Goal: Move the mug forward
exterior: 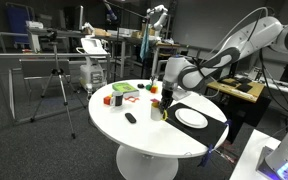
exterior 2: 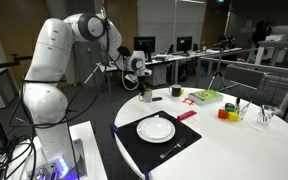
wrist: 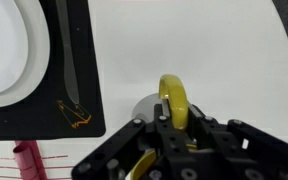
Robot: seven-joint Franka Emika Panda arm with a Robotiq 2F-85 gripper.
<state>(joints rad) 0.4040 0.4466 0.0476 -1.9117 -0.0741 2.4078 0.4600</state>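
My gripper draws back and down next to release the mug point(exterior: 167, 103) on the bare tabletop point(exterior: 175, 132) beside the placemat, since that spot lies below it, toward my base.
The small white mug's yellow handle point(wrist: 174, 100) sits between my gripper's fingers in the wrist view, its yellow curve rising out of the jaws. My gripper point(wrist: 174, 126) is shut on it. A round grey shadow lies on the white table point(wrist: 224, 60) just under the mug. In both exterior views the gripper point(exterior: 168, 92) point(exterior 2: 144, 88) is above the table top next to the black placemat, and the mug point(exterior: 167, 103) point(exterior 2: 144, 96) shows white in its jaws.
A white plate point(exterior: 191, 117) point(exterior 2: 156, 128) point(wrist: 6, 50) lies on the black placemat point(exterior: 206, 130) point(exterior 2: 134, 140) point(wrist: 79, 115) with cutlery point(wrist: 69, 60) beside it. A small red block point(exterior: 108, 99), a flat black oblong object point(exterior: 130, 118) point(exterior 2: 176, 92) and a green book point(exterior: 124, 90) point(exterior 2: 204, 97) lie farther across the table.
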